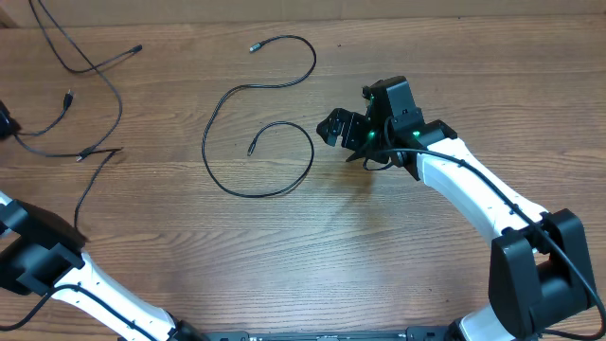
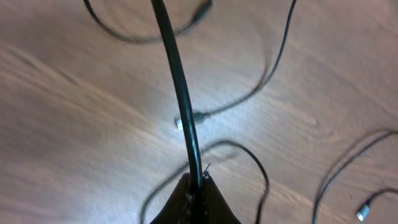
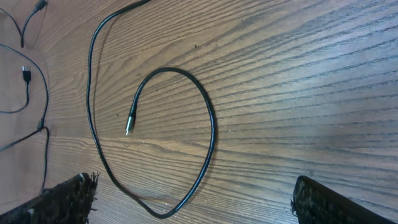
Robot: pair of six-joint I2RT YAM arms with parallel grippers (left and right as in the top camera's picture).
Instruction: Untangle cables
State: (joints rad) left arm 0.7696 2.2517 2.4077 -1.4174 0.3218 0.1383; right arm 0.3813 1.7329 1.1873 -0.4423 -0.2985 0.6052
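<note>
I will first move my left gripper toward that bend (image 1: 119,150), to the right in the overhead view, and then open it, because the held black cable stretches to its bend.
One long thin black cable (image 1: 204,142) lies in an open spiral at the table's middle, with its plug ends at the top and inside the loop (image 1: 251,149). It also shows in the right wrist view (image 3: 211,124). My right gripper (image 1: 339,129) is open and empty just right of that loop, and in its wrist view the fingers (image 3: 199,205) straddle the loop's lower bend without touching it. Several more cables (image 1: 104,80) lie crossed at the far left. My left gripper (image 1: 5,123) sits at the left edge, shut (image 2: 196,186) on a black cable (image 2: 177,81).
The wooden table (image 1: 379,246) fills the view. The right arm's white links (image 1: 473,189) cross the right side and the left arm (image 1: 85,284) lies along the bottom left. Loose plug ends (image 2: 179,124) lie under the left gripper.
</note>
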